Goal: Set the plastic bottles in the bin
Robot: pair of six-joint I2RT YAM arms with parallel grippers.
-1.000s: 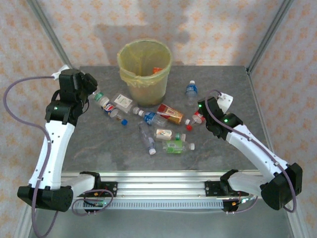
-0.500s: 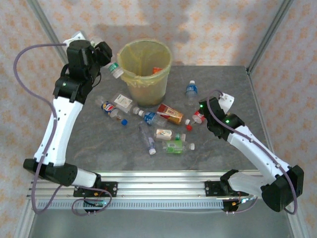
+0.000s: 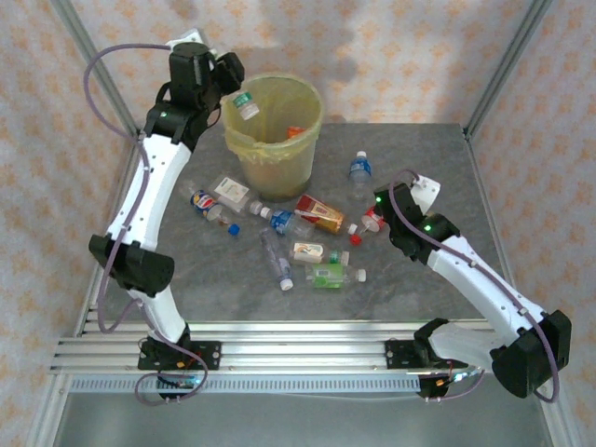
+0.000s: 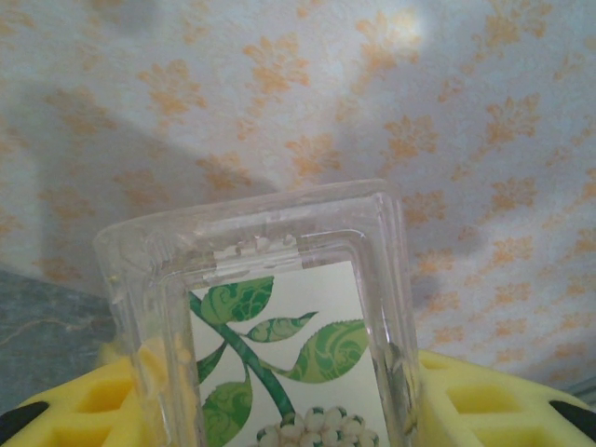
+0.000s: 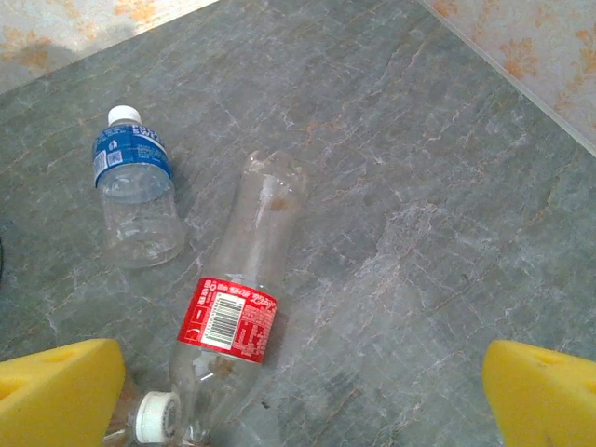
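Note:
The bottle hangs only at the opening's edge, so I should next carry it with my left gripper past the bin's near rim and over the bin's opening [image 3: 277, 114].
My left gripper [image 3: 233, 91] is raised at the bin's left rim, shut on a clear square bottle with a green leaf label [image 3: 246, 103] [image 4: 279, 358], which hangs just over the opening. The bin [image 3: 279, 163] is round and lined with a yellowish bag. Yellow pads [image 4: 489, 400] press both sides of the bottle. My right gripper [image 3: 382, 209] [image 5: 303, 400] stands open low over the table, beside a lying red-labelled bottle with a red cap [image 5: 231, 317] [image 3: 372, 222]. A blue-labelled bottle [image 5: 138, 191] [image 3: 359, 169] lies further off.
Several more bottles lie in front of the bin: an orange-red one [image 3: 320, 214], a green one [image 3: 331, 276], a long clear one [image 3: 277, 259], a white-labelled one [image 3: 231, 191]. Something orange [image 3: 295, 133] shows inside the bin. Frame posts stand at the table's back corners.
My left arm has lifted the green-labelled bottle from low over the table left of the bin up and rightward to the bin's rim. The right arm has barely moved.

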